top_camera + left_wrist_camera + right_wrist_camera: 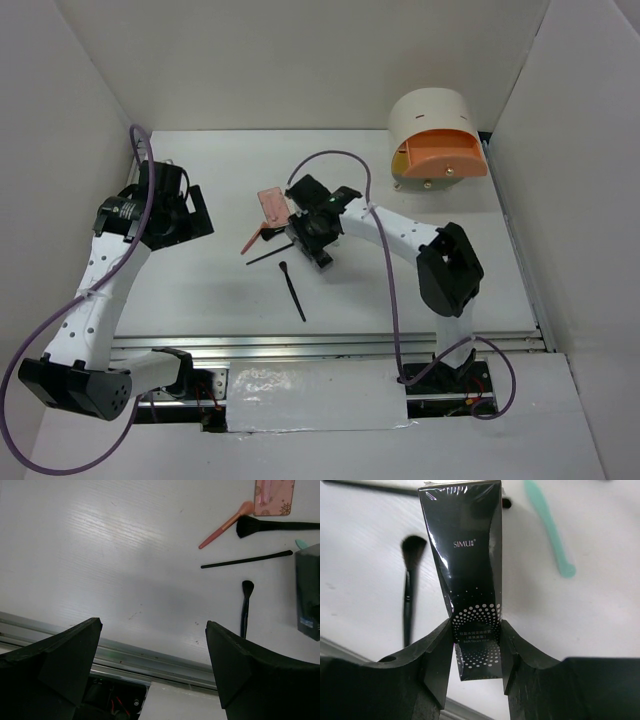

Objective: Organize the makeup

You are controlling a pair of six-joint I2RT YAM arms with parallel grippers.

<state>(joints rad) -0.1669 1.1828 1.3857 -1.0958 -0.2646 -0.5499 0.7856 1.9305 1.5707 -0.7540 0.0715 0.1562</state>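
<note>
The black box goes up and over into the open peach drawer (445, 143) next for my right gripper to release, as that drawer stands outward and to the gripper's right in the top view.
My right gripper (476, 647) is shut on a glossy black oblong box (467, 555) and holds it just above the table, at the table's middle in the top view (312, 236). A mint-green stick (547, 525) and a small black brush (410, 590) lie on either side of it. My left gripper (152, 645) is open and empty at the far left (185, 215). In the left wrist view lie the pink palette (272, 495), a red-handled brush (225, 526), a wide black brush (275, 526), a thin black pencil (247, 560) and the small black brush (245, 607).
The round cream drawer unit (435, 140) with peach and yellow fronts stands at the back right. White walls close in the left, back and right. A metal rail (330, 345) runs along the table's near edge.
</note>
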